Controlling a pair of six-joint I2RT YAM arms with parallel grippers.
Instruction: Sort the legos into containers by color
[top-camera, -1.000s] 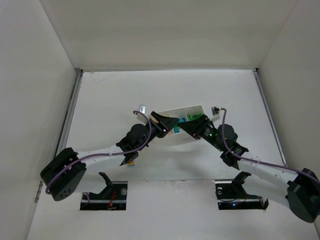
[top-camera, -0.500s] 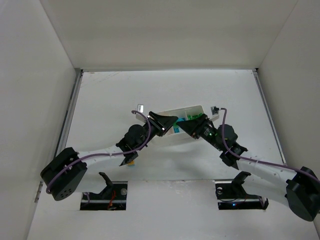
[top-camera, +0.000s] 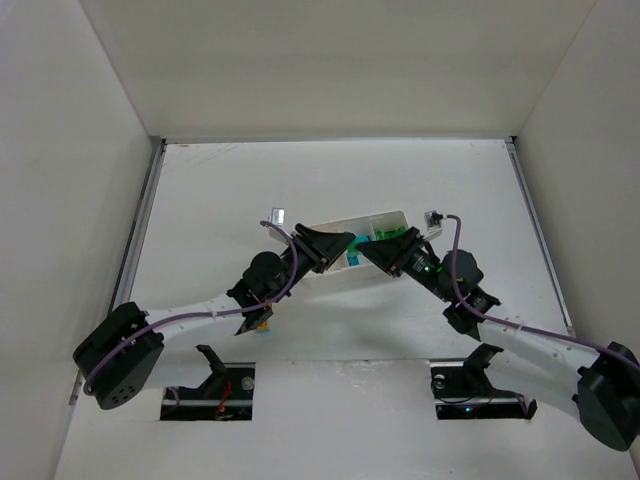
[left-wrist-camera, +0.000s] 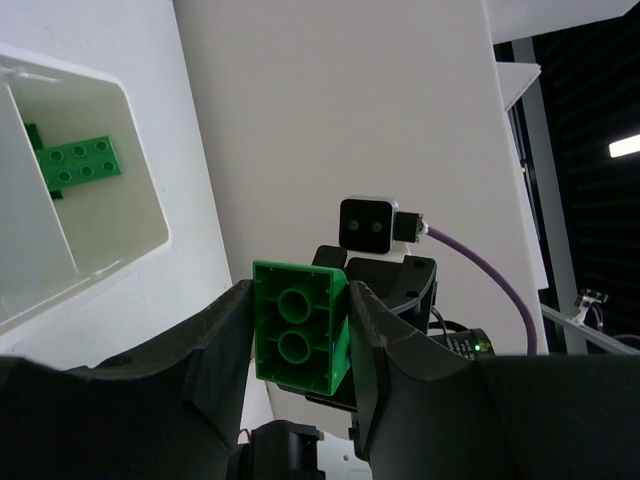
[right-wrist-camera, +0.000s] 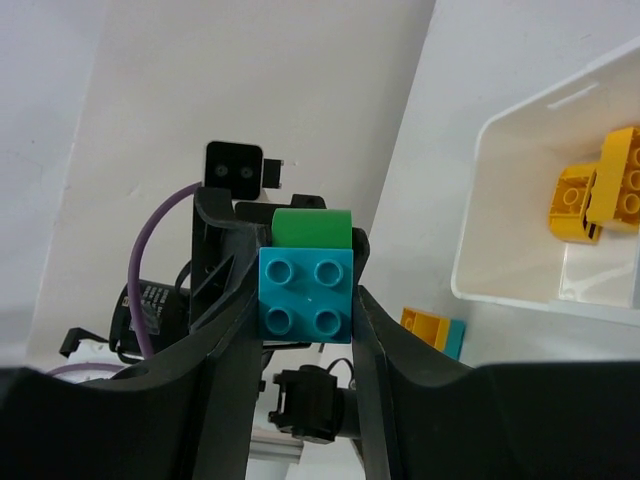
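Observation:
The green-brick compartment (top-camera: 389, 229) (left-wrist-camera: 100, 172) lies below my left gripper and to its right in the top view. Next, my left gripper swings over it, tilts down and releases.
My left gripper (top-camera: 343, 245) and right gripper (top-camera: 370, 252) meet tip to tip over the white tray (top-camera: 388, 217). In the left wrist view the left gripper (left-wrist-camera: 300, 300) is shut on a green brick (left-wrist-camera: 298, 325), underside toward the camera. In the right wrist view the right gripper (right-wrist-camera: 306, 290) is shut on a cyan brick (right-wrist-camera: 305, 295), with the green brick (right-wrist-camera: 312, 227) right behind it, apparently touching. One tray compartment (left-wrist-camera: 150, 220) holds a green brick (left-wrist-camera: 82, 163). Another compartment (right-wrist-camera: 480, 240) holds orange-yellow bricks (right-wrist-camera: 600, 190).
A joined orange-yellow and cyan brick (right-wrist-camera: 432, 330) lies on the table beside the tray; it also shows under the left arm in the top view (top-camera: 262, 325). White walls close in the table on the left, back and right.
Both arms have risen slightly. The grippers stay tip to tip over the tray.

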